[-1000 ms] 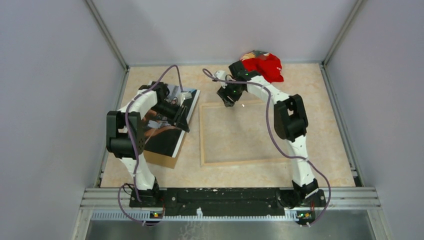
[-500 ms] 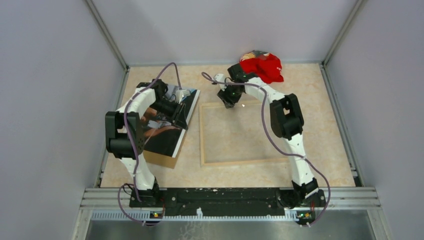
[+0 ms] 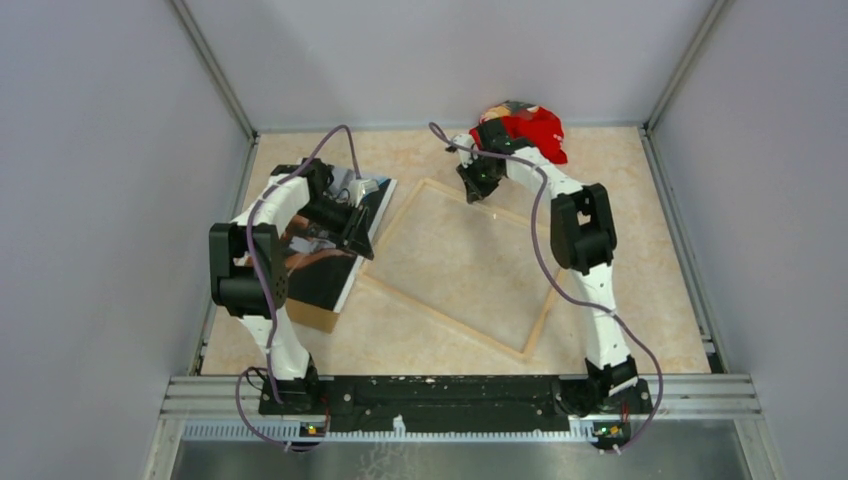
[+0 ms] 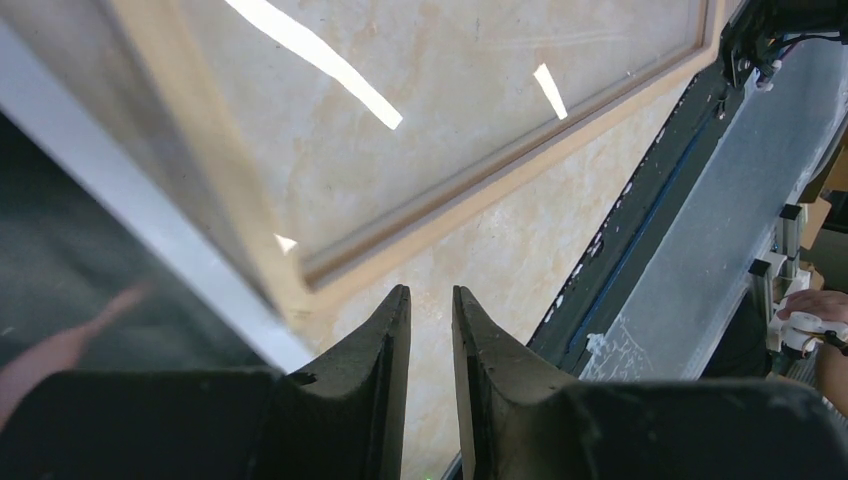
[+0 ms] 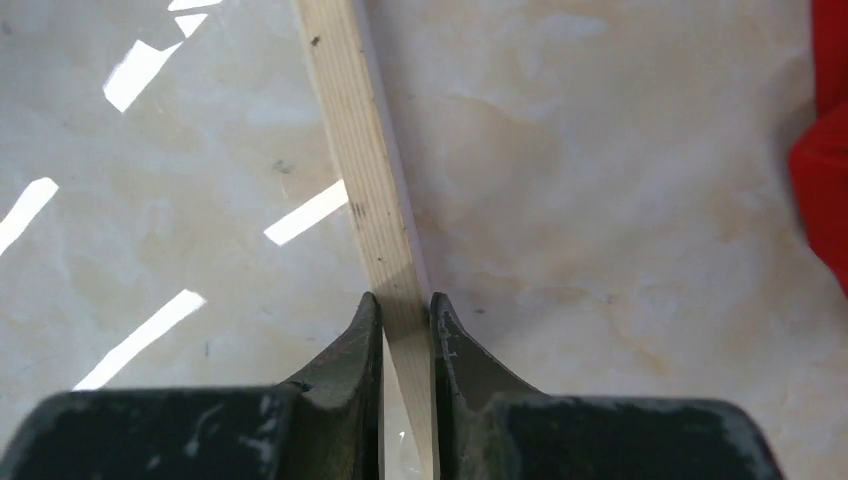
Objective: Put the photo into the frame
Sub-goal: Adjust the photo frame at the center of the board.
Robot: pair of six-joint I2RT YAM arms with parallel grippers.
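The frame (image 3: pixel 455 318) lies crooked. My right gripper should swing to the right in the top view and back to the tabletop beneath its forearm and let go.
The frame (image 3: pixel 455 318) lies skewed on the table with its light wood side up and a clear pane inside. My right gripper (image 3: pixel 476 192) is shut on its far rail (image 5: pixel 355 150), which the right wrist view shows pinched between the fingertips of that gripper (image 5: pixel 405 300). The photo (image 3: pixel 322 272), a dark print with a white edge (image 4: pixel 150 250), rests on a brown backing board (image 3: pixel 312 318) at the left. My left gripper (image 3: pixel 362 243) hovers at the photo's right edge, by the frame's near-left corner (image 4: pixel 300 272). In its wrist view that gripper (image 4: pixel 430 300) has its jaws a narrow gap apart with nothing between them.
A red cloth (image 3: pixel 530 132) lies bunched at the back wall, just behind the right gripper, and shows at the right edge (image 5: pixel 825 150) of the right wrist view. Metal rails bound the marbled table (image 3: pixel 620 200). The black base bar (image 3: pixel 450 390) runs along the near edge.
The right gripper closed on the frame's far rail and moved toward the back right. The frame swung clockwise, its left corner now against the photo. The left arm barely moved.
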